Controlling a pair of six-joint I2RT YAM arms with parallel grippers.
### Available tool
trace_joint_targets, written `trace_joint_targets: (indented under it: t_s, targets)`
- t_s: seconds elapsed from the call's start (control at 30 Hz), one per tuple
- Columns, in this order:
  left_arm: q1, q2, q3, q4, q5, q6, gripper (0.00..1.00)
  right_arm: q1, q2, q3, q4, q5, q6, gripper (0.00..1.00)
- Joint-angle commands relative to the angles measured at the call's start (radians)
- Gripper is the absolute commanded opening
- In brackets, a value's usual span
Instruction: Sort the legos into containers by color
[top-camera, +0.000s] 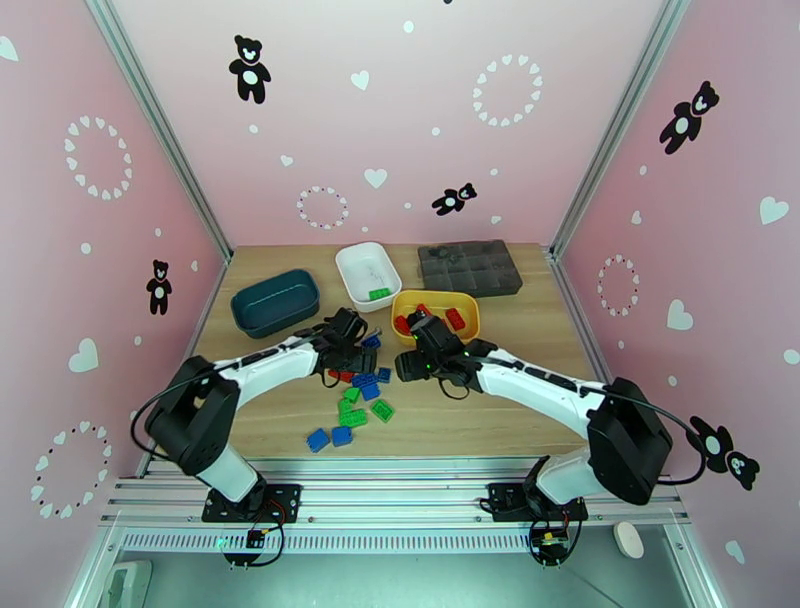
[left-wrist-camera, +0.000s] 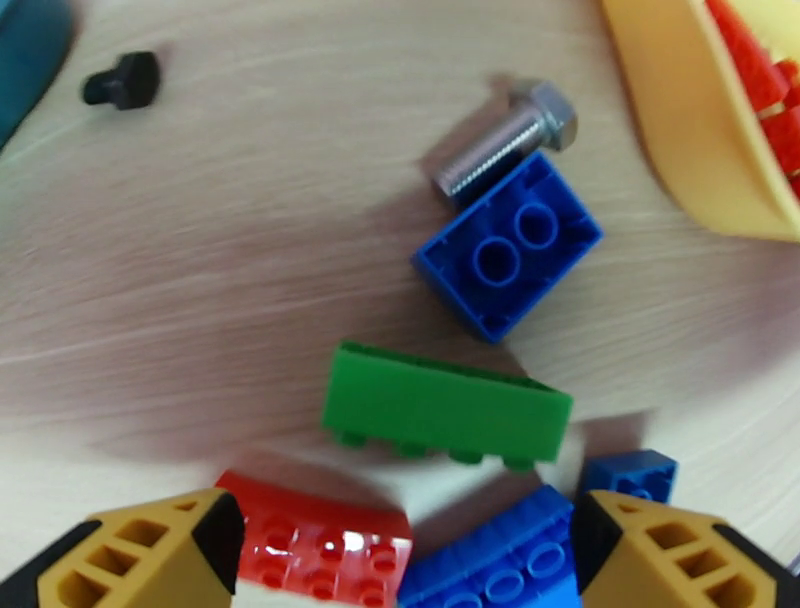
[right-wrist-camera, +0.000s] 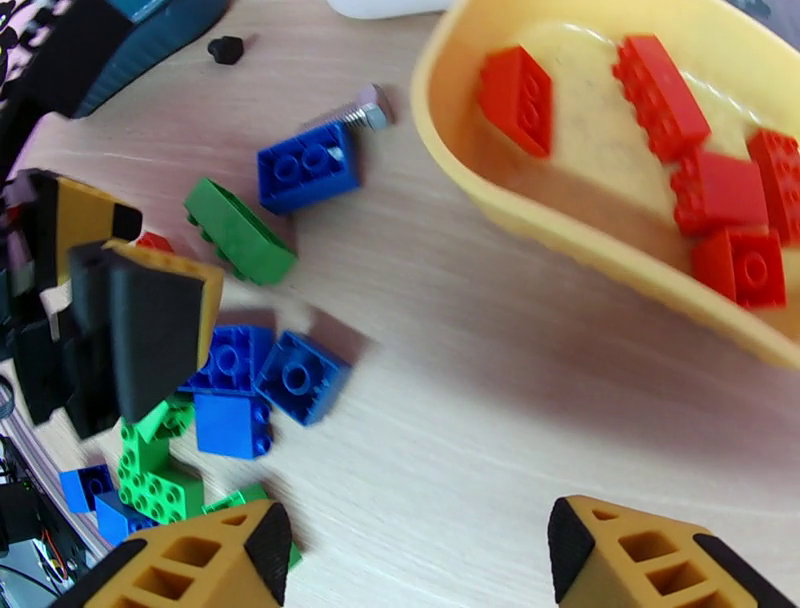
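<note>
The robot's left hand is going to move outward and down next and close on the ends of the green brick.
My left gripper (top-camera: 358, 348) hangs open over the upper end of the loose legos (top-camera: 355, 400). In the left wrist view its fingertips (left-wrist-camera: 150, 555) stand wide apart, with a red brick (left-wrist-camera: 325, 545) and a blue brick (left-wrist-camera: 500, 565) on the wood between them. Just beyond lie a green brick (left-wrist-camera: 445, 405) on its side and an upturned blue brick (left-wrist-camera: 505, 245). My right gripper (top-camera: 410, 362) is open over bare wood (right-wrist-camera: 420, 560), beside the yellow tray (right-wrist-camera: 450, 160) holding several red bricks (right-wrist-camera: 720, 190). The white tray (top-camera: 368, 262) holds a green brick (top-camera: 380, 294). The teal tray (top-camera: 275, 300) sits at the left.
A silver bolt (left-wrist-camera: 505, 140) touches the upturned blue brick, and a black screw (left-wrist-camera: 125, 80) lies near the teal tray. A dark grey organizer box (top-camera: 470, 268) stands at the back right. The two grippers are close together, with the left gripper's fingers (right-wrist-camera: 160, 320) beside the blue bricks (right-wrist-camera: 265, 375).
</note>
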Motion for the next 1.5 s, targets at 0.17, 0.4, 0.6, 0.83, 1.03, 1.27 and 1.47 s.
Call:
trace_joint_targets:
  t_s: [0.17, 0.4, 0.6, 0.83, 1.03, 1.27, 1.47]
  targets:
    - [-0.006, 0.071, 0.112, -0.001, -0.009, 0.067, 0.92, 0.005, -0.095, -0.044, -0.009, 0.047, 0.023, 0.75]
    - [-0.007, 0.142, 0.158, -0.043, -0.017, 0.084, 0.90, 0.000, -0.105, -0.034, -0.023, 0.061, 0.013, 0.75]
    - [-0.017, 0.157, 0.162, -0.054, -0.028, 0.084, 0.86, -0.010, -0.111, -0.033, -0.023, 0.059, 0.011, 0.75]
    - [-0.017, 0.169, 0.168, -0.054, -0.033, 0.075, 0.78, -0.013, -0.111, -0.031, -0.024, 0.057, 0.010, 0.75]
    - [-0.019, 0.148, 0.168, -0.069, -0.042, 0.070, 0.61, -0.018, -0.111, -0.028, -0.025, 0.057, 0.009, 0.75]
    - [-0.019, 0.014, 0.173, -0.134, -0.053, 0.068, 0.56, -0.023, -0.087, 0.002, -0.018, 0.036, 0.003, 0.74]
    - [-0.004, -0.041, 0.258, -0.166, -0.033, 0.077, 0.56, -0.024, -0.008, 0.105, -0.006, -0.011, 0.016, 0.75]
